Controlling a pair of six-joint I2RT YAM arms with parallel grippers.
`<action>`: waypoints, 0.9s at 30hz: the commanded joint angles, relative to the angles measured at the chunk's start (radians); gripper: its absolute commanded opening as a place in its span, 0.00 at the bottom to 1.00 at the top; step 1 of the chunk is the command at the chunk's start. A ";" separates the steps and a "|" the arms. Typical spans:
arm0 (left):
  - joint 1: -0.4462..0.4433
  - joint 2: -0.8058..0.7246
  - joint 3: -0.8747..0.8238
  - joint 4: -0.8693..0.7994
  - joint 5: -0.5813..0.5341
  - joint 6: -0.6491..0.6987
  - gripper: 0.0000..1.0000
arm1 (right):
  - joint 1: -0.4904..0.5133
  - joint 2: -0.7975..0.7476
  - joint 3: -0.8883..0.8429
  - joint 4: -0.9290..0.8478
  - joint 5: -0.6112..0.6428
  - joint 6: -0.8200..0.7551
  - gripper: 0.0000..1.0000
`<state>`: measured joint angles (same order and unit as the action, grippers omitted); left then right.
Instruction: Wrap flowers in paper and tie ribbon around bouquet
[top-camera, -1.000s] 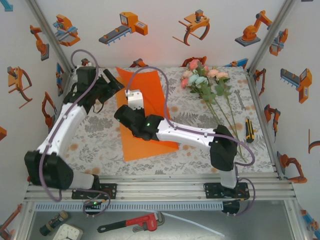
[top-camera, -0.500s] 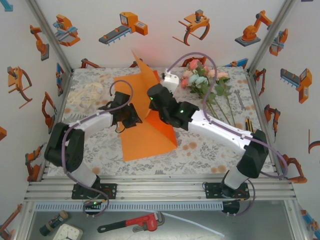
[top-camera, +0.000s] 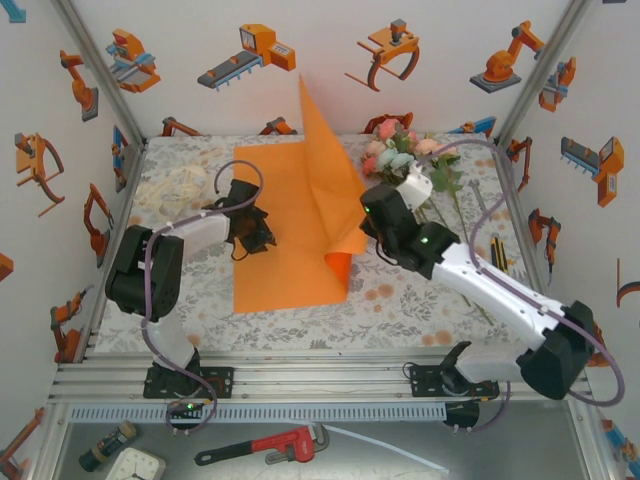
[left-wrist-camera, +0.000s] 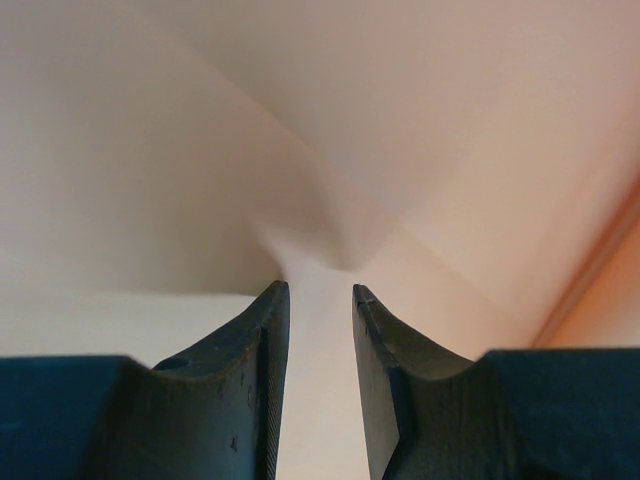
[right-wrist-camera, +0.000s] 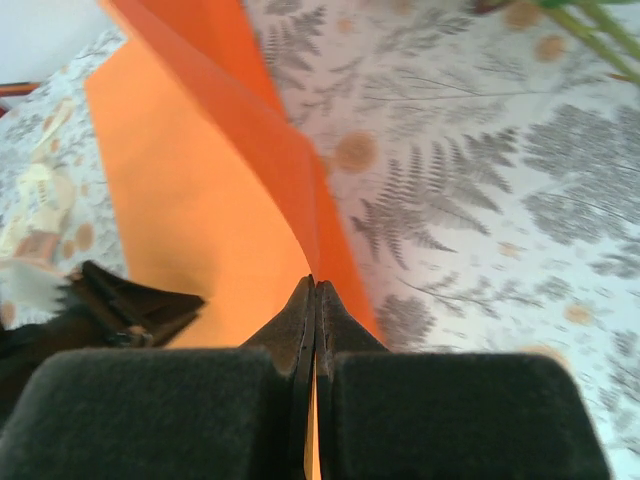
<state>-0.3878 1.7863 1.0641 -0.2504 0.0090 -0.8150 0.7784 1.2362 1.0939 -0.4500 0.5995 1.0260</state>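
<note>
The robot's right gripper needs to move back and down next, to a spot (top-camera: 382, 289) still well above the table and nearer the robot's base, and release the paper there, because the flap stands tall.
The orange paper (top-camera: 285, 255) lies on the floral cloth with its right half pulled up into a tall standing flap. My right gripper (top-camera: 362, 232) is shut on that flap's edge; the wrist view has the paper (right-wrist-camera: 200, 200) running into the closed tips of the right gripper (right-wrist-camera: 315, 285). My left gripper (top-camera: 256, 236) presses on the paper's left part, its jaws a narrow gap apart over smooth, flat paper (left-wrist-camera: 400, 120). The flowers (top-camera: 405, 160) lie at the back right. The ribbon (top-camera: 180, 185) is heaped at the back left.
A yellow-and-black utility knife (top-camera: 498, 260) lies near the table's right edge beside the flower stems (right-wrist-camera: 590, 25). A red wrench (top-camera: 265, 445) rests below the front rail. Printed walls and metal posts close in the table on three sides.
My right gripper has swung right toward the flowers, lifting the paper's right half into a taller flap. The left gripper's jaws have narrowed on the paper's left part.
</note>
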 joint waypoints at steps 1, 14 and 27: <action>0.077 0.012 0.046 -0.118 -0.105 0.099 0.35 | -0.006 -0.088 -0.101 -0.153 0.031 0.081 0.00; 0.188 0.036 0.361 -0.169 -0.076 0.300 0.51 | 0.065 -0.272 -0.326 -0.115 -0.283 -0.088 0.52; 0.033 -0.266 -0.040 -0.262 -0.225 0.103 0.39 | -0.257 0.359 0.220 0.030 -0.694 -0.771 0.31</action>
<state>-0.3489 1.5463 1.1034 -0.4557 -0.1619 -0.6460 0.5732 1.4647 1.2316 -0.4488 0.0357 0.4351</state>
